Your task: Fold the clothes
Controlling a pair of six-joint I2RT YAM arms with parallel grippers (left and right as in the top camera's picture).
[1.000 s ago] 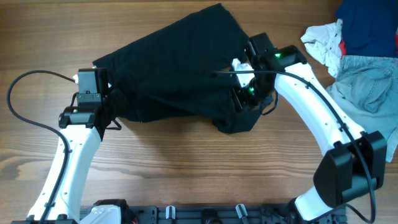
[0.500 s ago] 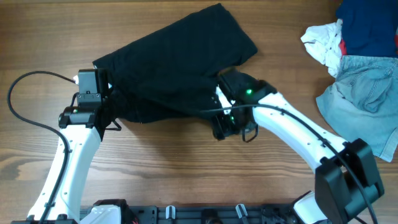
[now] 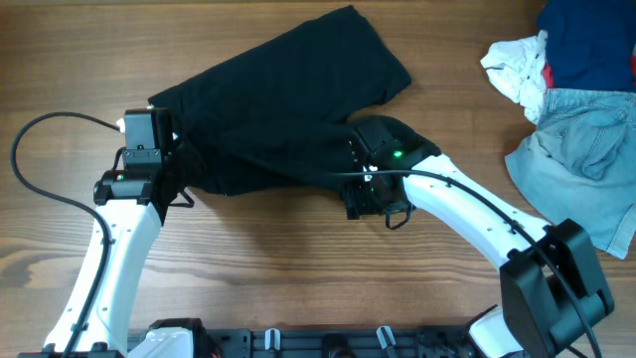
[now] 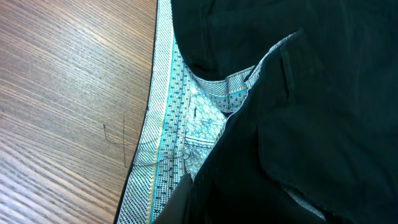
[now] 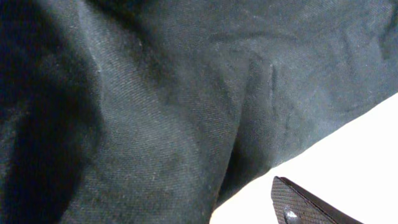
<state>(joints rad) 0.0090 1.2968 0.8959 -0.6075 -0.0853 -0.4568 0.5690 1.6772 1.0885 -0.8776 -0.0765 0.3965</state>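
Note:
My left gripper will next move slightly back along the pale grey patterned waistband lining and release the black fabric [image 5: 155, 112] there, as the cloth already lies folded over the lining.
The black garment [image 3: 278, 109] lies spread slantwise across the middle of the table. My left gripper [image 3: 167, 174] sits at its left end, shut on the fabric. In the left wrist view the black cloth [image 4: 311, 124] folds back over the pale grey patterned waistband lining [image 4: 180, 124], and the jaws [image 4: 205, 208] are buried in fabric. My right gripper [image 3: 366, 199] is at the garment's lower right edge. In the right wrist view black fabric [image 5: 155, 112] fills the frame. One finger [image 5: 305, 208] stands apart from the cloth edge with bright table between; the other finger is hidden.
Light blue denim shorts [image 3: 581, 149] lie at the right edge of the wooden table [image 3: 298, 268]. A navy garment [image 3: 586, 40] and a white cloth [image 3: 517, 65] are at the back right. A black cable [image 3: 40, 149] loops left of the left arm.
My right gripper has moved from the garment's right side down and left to its lower edge, and the fabric bulge at the lower right is drawn in. The left arm has not moved.

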